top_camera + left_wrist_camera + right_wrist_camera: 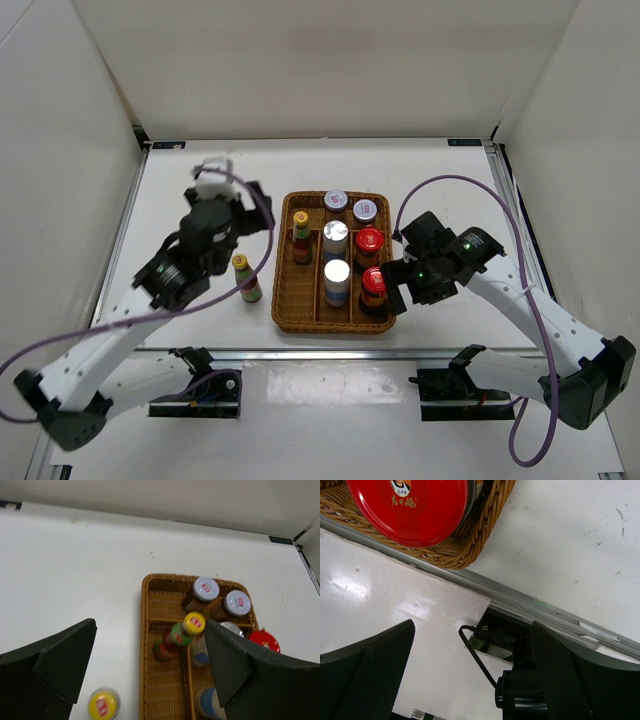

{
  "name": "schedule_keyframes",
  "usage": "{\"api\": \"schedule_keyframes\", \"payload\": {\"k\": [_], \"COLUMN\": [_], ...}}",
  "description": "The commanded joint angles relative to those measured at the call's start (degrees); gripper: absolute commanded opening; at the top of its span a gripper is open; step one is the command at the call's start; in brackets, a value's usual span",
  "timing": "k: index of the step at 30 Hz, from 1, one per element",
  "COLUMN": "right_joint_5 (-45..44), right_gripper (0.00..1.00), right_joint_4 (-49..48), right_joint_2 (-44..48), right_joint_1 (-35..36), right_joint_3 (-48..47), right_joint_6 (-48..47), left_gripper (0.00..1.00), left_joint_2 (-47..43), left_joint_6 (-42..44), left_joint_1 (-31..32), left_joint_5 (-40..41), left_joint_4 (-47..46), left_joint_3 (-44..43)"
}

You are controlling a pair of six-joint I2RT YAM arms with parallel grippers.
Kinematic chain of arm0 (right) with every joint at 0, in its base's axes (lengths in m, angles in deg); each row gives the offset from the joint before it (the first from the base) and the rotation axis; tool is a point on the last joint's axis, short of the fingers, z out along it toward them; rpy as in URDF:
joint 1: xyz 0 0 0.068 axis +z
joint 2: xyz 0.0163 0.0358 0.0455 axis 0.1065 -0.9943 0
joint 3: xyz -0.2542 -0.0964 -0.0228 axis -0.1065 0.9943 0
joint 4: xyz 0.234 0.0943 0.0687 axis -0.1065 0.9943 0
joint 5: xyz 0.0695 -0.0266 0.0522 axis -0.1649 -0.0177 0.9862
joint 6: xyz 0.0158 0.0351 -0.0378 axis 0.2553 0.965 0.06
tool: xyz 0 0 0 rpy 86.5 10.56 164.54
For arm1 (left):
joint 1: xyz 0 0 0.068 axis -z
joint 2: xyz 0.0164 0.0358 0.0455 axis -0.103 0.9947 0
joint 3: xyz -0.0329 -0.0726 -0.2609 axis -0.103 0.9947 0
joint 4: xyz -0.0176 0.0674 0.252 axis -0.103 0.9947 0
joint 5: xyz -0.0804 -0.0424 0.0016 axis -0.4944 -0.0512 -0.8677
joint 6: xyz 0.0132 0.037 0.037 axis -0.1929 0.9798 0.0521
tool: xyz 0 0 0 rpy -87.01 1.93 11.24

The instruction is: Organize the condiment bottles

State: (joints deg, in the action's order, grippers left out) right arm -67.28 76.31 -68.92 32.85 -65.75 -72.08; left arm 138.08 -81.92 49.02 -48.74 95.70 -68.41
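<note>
The yellow cap is beside the tray, and my left gripper should next go down, then move back onto the cap.
The brown wicker tray [283, 300] holds seven condiment bottles: two grey-lidded jars [336, 200] at the back, a yellow-capped bottle [301, 236] in the left column, two silver/white-topped tall ones [336, 272] in the middle, and two red-capped ones [374, 284] on the right. A second yellow-capped bottle [245, 277] stands on the table left of the tray; it also shows in the left wrist view [103, 704]. My left gripper [250, 212] hovers open and empty above it [150, 630]. My right gripper [398, 283] is open and empty beside the near red cap [410, 505].
The tray's left column [165, 690] has bare wicker in front of its yellow-capped bottle. The table's metal front rail [530, 607] and a black cable mount [520, 690] lie under my right gripper. White walls enclose the table.
</note>
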Motion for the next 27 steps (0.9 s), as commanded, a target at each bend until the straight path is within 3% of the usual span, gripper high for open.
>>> {"api": "schedule_keyframes", "payload": {"k": [1, 4, 10, 21, 24, 27], "right_joint_5": [0.9, 0.9, 2.0, 2.5, 2.5, 2.5], "right_gripper": [1.00, 1.00, 1.00, 1.00, 1.00, 1.00], "right_joint_4": [-0.7, -0.7, -1.2, -1.2, -1.2, -1.2], "right_joint_2": [1.0, 0.5, -0.1, -0.6, -0.6, -1.2], "right_joint_1": [-0.1, -0.1, -0.1, -0.1, -0.1, -0.1], "right_joint_3": [0.2, 0.2, 0.7, 0.7, 0.7, 0.7], "right_joint_6": [-0.4, -0.4, -1.0, -1.0, -1.0, -1.0], "left_gripper": [1.00, 1.00, 0.96, 0.87, 0.81, 0.63], "left_joint_2": [-7.7, -13.1, -10.8, -8.6, -8.1, -8.1], "left_joint_6": [-6.5, -9.1, -13.5, -17.0, -17.0, -17.0], "left_joint_1": [-0.2, -0.2, -0.2, -0.2, -0.2, -0.2], "left_joint_5": [1.0, 0.4, -0.9, -1.1, -0.5, 0.0], "left_joint_4": [7.6, 8.1, 11.8, 5.7, 5.7, 5.2], "left_joint_3": [7.9, 14.4, 17.6, 26.4, 27.0, 27.0]}}
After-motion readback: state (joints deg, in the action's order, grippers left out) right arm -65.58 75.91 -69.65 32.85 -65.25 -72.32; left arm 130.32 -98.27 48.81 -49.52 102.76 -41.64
